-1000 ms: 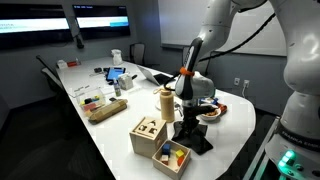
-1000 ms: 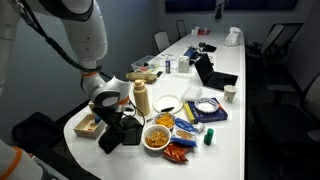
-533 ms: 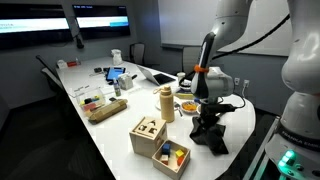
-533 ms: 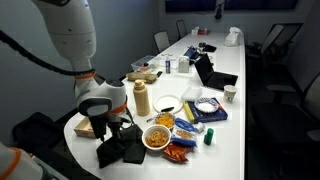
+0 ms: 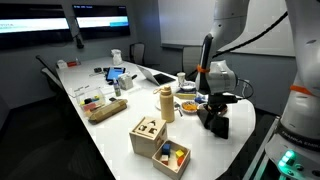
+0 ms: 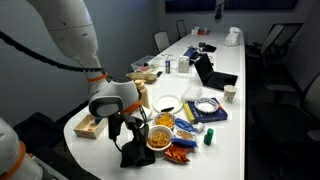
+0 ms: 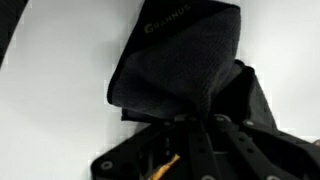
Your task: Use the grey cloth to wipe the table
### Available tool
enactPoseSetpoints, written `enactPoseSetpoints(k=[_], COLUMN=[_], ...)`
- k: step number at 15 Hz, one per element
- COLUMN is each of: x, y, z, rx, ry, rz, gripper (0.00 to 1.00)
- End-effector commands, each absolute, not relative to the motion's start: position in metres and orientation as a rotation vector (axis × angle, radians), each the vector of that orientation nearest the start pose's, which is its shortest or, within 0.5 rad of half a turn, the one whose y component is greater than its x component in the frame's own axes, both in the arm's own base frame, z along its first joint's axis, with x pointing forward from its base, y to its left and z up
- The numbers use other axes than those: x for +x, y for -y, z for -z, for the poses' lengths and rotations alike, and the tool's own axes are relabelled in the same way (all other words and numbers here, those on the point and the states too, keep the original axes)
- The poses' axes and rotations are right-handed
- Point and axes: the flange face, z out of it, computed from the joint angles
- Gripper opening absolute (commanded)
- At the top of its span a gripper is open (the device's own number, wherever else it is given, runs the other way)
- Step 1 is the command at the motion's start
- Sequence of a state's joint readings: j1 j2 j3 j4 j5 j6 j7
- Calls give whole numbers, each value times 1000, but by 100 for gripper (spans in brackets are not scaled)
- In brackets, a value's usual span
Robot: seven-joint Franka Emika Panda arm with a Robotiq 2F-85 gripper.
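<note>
I need to slide the dark grey cloth low along the table's rounded end with my gripper, beside the bowl of snacks, toward the table's edge.
The dark grey cloth (image 7: pixel 185 60) hangs bunched from my gripper (image 7: pixel 190 120), whose jaws are shut on its upper fold. In the wrist view it fills the middle, over the white table (image 7: pixel 60 70). In both exterior views the cloth (image 5: pixel 214 120) (image 6: pixel 134 150) touches the table near its rounded end, with the gripper (image 5: pixel 212 102) (image 6: pixel 132 126) right above it.
Beside the cloth stand a bowl of snacks (image 6: pixel 158 137), snack packets (image 6: pixel 180 150), a tan bottle (image 5: pixel 166 103) and wooden block boxes (image 5: pixel 150 135). A plate (image 5: pixel 176 99) lies behind the gripper. Laptops and clutter fill the far table. The table edge (image 5: pixel 245 128) is close.
My gripper has dragged the cloth across the table's end, to the right in one exterior view, and the cloth has bunched up narrower under it.
</note>
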State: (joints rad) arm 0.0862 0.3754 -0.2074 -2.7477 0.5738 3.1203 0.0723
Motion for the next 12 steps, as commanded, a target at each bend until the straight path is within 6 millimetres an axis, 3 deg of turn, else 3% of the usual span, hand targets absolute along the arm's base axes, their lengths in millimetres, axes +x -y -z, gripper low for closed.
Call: enactPoseSetpoints(k=[1, 8, 12], x=[340, 331, 322], y=[118, 124, 143], z=[-116, -129, -139], rx=[-2984, -2939, -2863], ry=[-1355, -1547, -1697], rz=[-8, -192, -256], gripper=[1, 1, 1])
